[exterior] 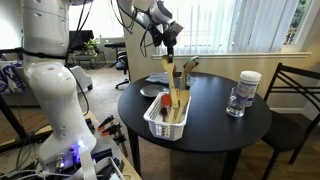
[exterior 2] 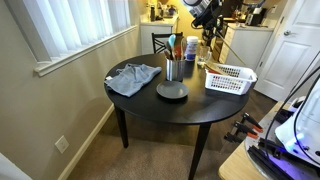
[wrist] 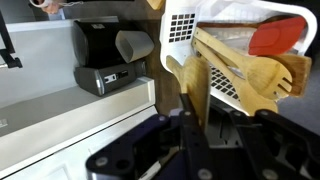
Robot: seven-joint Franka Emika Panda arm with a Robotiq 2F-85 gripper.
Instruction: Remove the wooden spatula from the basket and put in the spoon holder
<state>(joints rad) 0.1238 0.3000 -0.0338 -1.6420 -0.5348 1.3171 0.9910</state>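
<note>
The spoon holder's opening [exterior 2: 175, 61] is outward and below. My gripper needs to lift the low-hanging spatula clear of the basket [exterior 2: 230, 78], carry it outward, then lower it and let it go.
My gripper [exterior: 169, 45] hangs above the white basket [exterior: 160, 127] and is shut on the top of the wooden spatula [exterior: 176, 88]. The spatula hangs almost upright, its lower end still at the basket's level. In the wrist view the pale spatula [wrist: 194, 88] sits clamped between my fingers [wrist: 192, 125], with the basket [wrist: 180, 28] beyond it. The silver spoon holder [exterior 2: 175, 70] stands upright near the table's middle with several utensils in it, beside the basket [exterior 2: 230, 78]. My gripper [exterior 2: 205, 14] is high above the basket's far end.
Other wooden utensils [wrist: 250, 75] and a red spatula [wrist: 275, 38] lie in the basket. A dark plate [exterior 2: 171, 91] and a grey-blue cloth [exterior 2: 133, 77] lie by the holder. A white tub with a white lid [exterior: 243, 92] stands at the table's edge. A chair [exterior: 297, 92] is beside it.
</note>
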